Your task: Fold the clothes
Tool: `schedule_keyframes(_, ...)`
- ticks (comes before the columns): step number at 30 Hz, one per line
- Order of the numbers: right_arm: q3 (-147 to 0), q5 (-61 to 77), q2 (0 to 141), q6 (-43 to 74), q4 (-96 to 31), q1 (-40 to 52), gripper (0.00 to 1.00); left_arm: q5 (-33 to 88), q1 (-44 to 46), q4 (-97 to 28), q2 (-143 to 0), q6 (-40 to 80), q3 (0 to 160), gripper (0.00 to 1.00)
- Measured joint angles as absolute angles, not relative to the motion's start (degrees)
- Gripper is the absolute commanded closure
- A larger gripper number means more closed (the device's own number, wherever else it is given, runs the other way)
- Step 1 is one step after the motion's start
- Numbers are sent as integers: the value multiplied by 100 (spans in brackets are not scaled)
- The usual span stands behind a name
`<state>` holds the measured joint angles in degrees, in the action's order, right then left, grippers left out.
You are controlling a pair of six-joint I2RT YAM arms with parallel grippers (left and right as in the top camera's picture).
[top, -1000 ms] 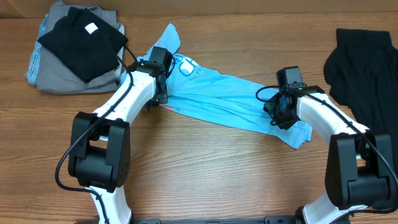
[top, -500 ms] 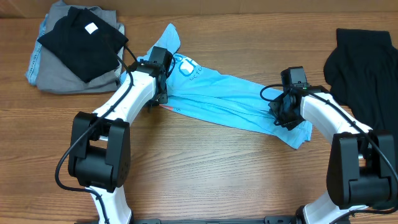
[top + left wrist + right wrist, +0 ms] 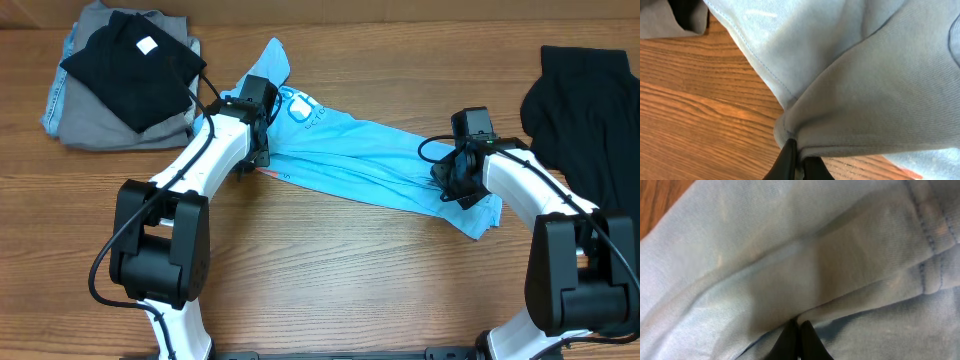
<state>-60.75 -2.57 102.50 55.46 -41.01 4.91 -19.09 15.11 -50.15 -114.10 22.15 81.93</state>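
The shirt [image 3: 880, 90] is bunched up, so my left gripper will next lift its pinched fold up, swing outward, go down and release it beside the grey and black pile.
The clothes, a light blue T-shirt [image 3: 360, 150] with a small white print near its left end, lie bunched in a long diagonal strip across the wooden table. My left gripper [image 3: 262, 150] is at the shirt's left edge. In the left wrist view its fingertips [image 3: 790, 159] are shut on a hemmed fold of the blue shirt [image 3: 880, 90] just above the wood. My right gripper [image 3: 452, 190] sits on the shirt's right end. In the right wrist view its fingertips [image 3: 790, 339] pinch a ridge of blue shirt fabric [image 3: 790, 265].
A pile of grey and black garments [image 3: 120, 75] lies at the back left, close to my left arm. A black garment [image 3: 590, 110] lies at the right edge. Bare wooden table [image 3: 350, 270] stretches in front of the shirt.
My right gripper shifted slightly right and closed its jaws on the shirt fabric. The left gripper stayed where it was, still pinching the shirt.
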Motion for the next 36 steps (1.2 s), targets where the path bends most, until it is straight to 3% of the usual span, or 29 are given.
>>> schedule_keyframes(28,-6075,-683,7041,5546,-5634,491,96,-1907,1511,-5542,-8827,2217,8213,96)
schedule_keyframes(36,-6543,-871,5911,5446,-6134,491,96,-1907,1538,-5577,-7251,2217,8525,96)
